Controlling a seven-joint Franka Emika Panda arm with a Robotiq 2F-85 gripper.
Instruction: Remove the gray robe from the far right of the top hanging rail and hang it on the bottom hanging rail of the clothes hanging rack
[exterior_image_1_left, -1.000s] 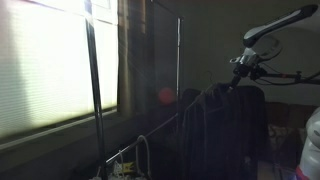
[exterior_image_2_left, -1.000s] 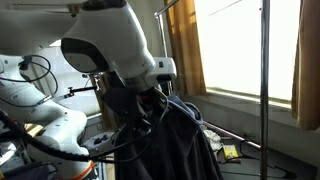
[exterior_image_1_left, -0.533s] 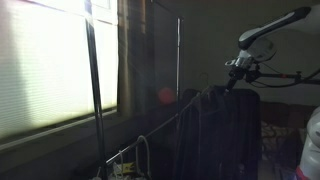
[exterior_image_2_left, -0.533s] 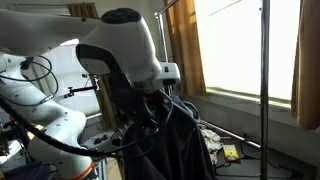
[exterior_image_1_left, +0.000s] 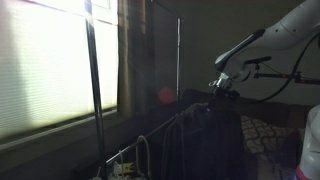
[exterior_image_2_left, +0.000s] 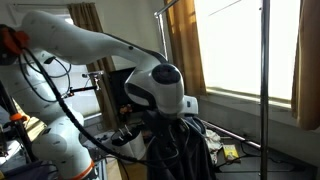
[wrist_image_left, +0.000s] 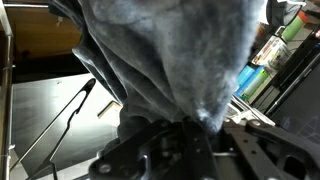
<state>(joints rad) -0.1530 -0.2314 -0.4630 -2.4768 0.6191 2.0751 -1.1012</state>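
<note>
The bottom bar (exterior_image_1_left: 168, 123) is below and outward toward the window, so next I should move my gripper down and outward with the gray robe and release it there.
The gray robe (wrist_image_left: 165, 55) is a fuzzy gray cloth that fills the wrist view and bunches into my gripper (wrist_image_left: 190, 125), which is shut on it. In both exterior views the robe hangs down dark from the gripper (exterior_image_1_left: 222, 88) (exterior_image_2_left: 172, 118); it shows as a dark mass (exterior_image_1_left: 205, 140) and as folds (exterior_image_2_left: 185, 150). The rack's thin upright pole (exterior_image_1_left: 179, 60) stands left of the gripper, and a pole (exterior_image_2_left: 264, 80) shows near the window. The rails themselves are hard to make out in the dim light.
A bright window with blinds (exterior_image_1_left: 50, 60) and a curtain (exterior_image_2_left: 180, 45) lie behind the rack. A metal pole (exterior_image_1_left: 93, 90) stands in front of the window. Clutter lies on the floor (exterior_image_2_left: 228, 150). A patterned cushion (exterior_image_1_left: 262, 130) sits behind the robe.
The arm has swung down and toward the rack, carrying the robe lower. The gripper stays shut on the robe.
</note>
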